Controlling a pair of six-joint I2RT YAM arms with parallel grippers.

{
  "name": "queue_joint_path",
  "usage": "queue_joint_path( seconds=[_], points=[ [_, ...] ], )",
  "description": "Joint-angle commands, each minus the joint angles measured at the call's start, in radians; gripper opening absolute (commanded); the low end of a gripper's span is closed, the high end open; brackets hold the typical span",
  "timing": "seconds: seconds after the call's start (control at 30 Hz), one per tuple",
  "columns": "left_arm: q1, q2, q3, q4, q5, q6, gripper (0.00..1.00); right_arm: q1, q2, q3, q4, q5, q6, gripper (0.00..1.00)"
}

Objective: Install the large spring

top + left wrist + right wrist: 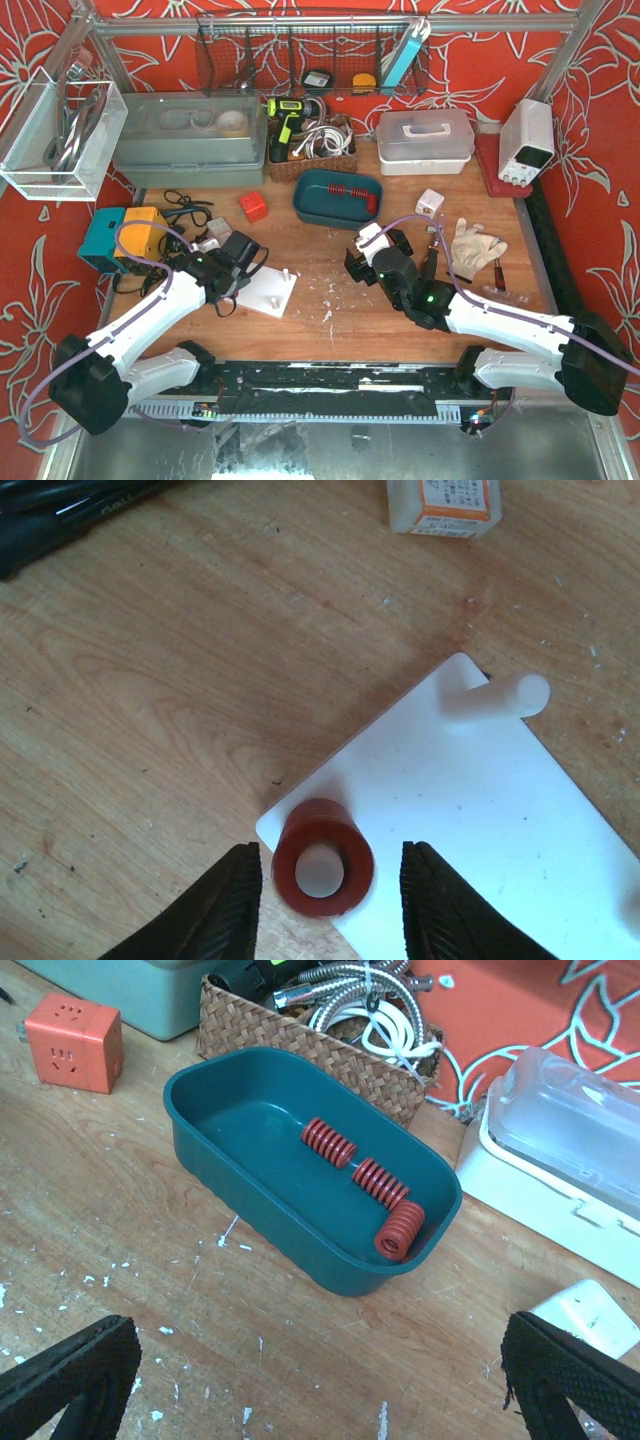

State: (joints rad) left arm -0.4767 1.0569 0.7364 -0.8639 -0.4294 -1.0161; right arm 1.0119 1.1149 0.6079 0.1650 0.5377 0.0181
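Note:
The tray's nearest spring is farther outward and lower than my right gripper, so I will move my right gripper outward to it next and lower the open fingers on both sides of that spring's near end (372, 208) (394, 1239).
A large red spring (322, 858) stands over a white peg at the near corner of the white plate (480, 810). My left gripper (330, 900) is open, one jaw on each side of the spring with a gap to it on both sides. A second, bare peg (505, 697) stands at the plate's far corner. In the top view the left gripper (240, 265) hovers over the plate's (272, 295) left corner. My right gripper (320, 1400) is wide open and empty above bare wood, short of the teal tray (200, 1130), which holds three red springs (381, 1181).
An orange cube (75, 1042), a wicker basket (300, 1035) and a white plastic box (570, 1160) stand around the tray. A small orange-labelled box (445, 505) lies beyond the plate. A glove (475, 245) lies at right, cables and a yellow device (120, 235) at left.

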Motion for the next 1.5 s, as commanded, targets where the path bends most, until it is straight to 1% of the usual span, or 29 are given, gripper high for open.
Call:
queue_joint_path(
  seconds=[0.0, 0.2, 0.27, 0.33, 0.4, 0.5, 0.53, 0.6, 0.7, 0.73, 0.8, 0.93, 1.0, 1.03, 1.1, 1.17, 1.2, 1.3, 1.37, 1.47],
  points=[
    [0.007, -0.014, 0.008, -0.002, -0.033, -0.005, 0.44, -0.01, 0.018, -0.001, 0.003, -0.008, 0.013, 0.99],
    [0.007, -0.015, 0.028, -0.008, -0.033, 0.01, 0.52, -0.015, 0.015, -0.003, 0.0, -0.017, 0.016, 0.99],
    [0.007, -0.018, 0.06, 0.007, -0.04, 0.057, 0.55, -0.027, 0.012, 0.007, -0.019, -0.046, 0.02, 0.99],
    [0.007, -0.027, 0.087, 0.068, -0.03, 0.146, 0.59, -0.048, 0.02, 0.03, -0.048, -0.086, 0.035, 0.99],
    [0.007, -0.047, 0.095, 0.196, 0.02, 0.285, 0.64, -0.086, 0.044, 0.071, -0.103, -0.147, 0.057, 0.99],
    [0.007, -0.105, 0.061, 0.429, 0.183, 0.455, 0.7, -0.159, 0.097, 0.157, -0.207, -0.244, 0.086, 0.99],
    [0.007, -0.12, 0.04, 0.511, 0.244, 0.486, 0.73, -0.185, 0.119, 0.188, -0.232, -0.272, 0.087, 0.99],
    [0.008, -0.144, -0.014, 0.673, 0.373, 0.517, 0.85, -0.227, 0.171, 0.254, -0.287, -0.313, 0.084, 0.98],
    [0.006, -0.149, -0.073, 0.88, 0.51, 0.561, 0.98, -0.262, 0.261, 0.352, -0.363, -0.319, 0.026, 0.94],
    [0.005, -0.142, -0.086, 0.929, 0.538, 0.586, 1.0, -0.273, 0.291, 0.384, -0.389, -0.312, 0.008, 0.93],
    [0.003, -0.13, -0.121, 1.004, 0.548, 0.613, 1.0, -0.301, 0.346, 0.441, -0.425, -0.339, -0.016, 0.88],
    [0.002, -0.136, -0.224, 1.148, 0.569, 0.618, 1.0, -0.35, 0.457, 0.543, -0.445, -0.4, -0.054, 0.71],
    [0.001, -0.155, -0.291, 1.232, 0.581, 0.618, 1.0, -0.37, 0.522, 0.599, -0.462, -0.408, -0.086, 0.67],
    [0.0, -0.163, -0.317, 1.26, 0.579, 0.624, 1.0, -0.382, 0.553, 0.632, -0.478, -0.411, -0.1, 0.64],
    [0.0, -0.178, -0.359, 1.292, 0.573, 0.636, 1.0, -0.401, 0.636, 0.71, -0.523, -0.402, -0.115, 0.55],
    [0.0, -0.192, -0.389, 1.317, 0.567, 0.645, 1.0, -0.417, 0.705, 0.793, -0.588, -0.383, -0.095, 0.46],
    [0.0, -0.197, -0.402, 1.324, 0.56, 0.649, 1.0, -0.42, 0.734, 0.83, -0.621, -0.364, -0.074, 0.44],
    [0.0, -0.201, -0.415, 1.315, 0.511, 0.647, 1.0, -0.42, 0.827, 0.943, -0.706, -0.319, 0.064, 0.47],
    [0.0, -0.202, -0.399, 1.285, 0.492, 0.651, 1.0, -0.418, 0.884, 1.009, -0.765, -0.29, 0.157, 0.46],
    [0.0, -0.211, -0.404, 1.278, 0.483, 0.641, 1.0, -0.418, 0.952, 1.065, -0.808, -0.229, 0.263, 0.45]
  ],
)
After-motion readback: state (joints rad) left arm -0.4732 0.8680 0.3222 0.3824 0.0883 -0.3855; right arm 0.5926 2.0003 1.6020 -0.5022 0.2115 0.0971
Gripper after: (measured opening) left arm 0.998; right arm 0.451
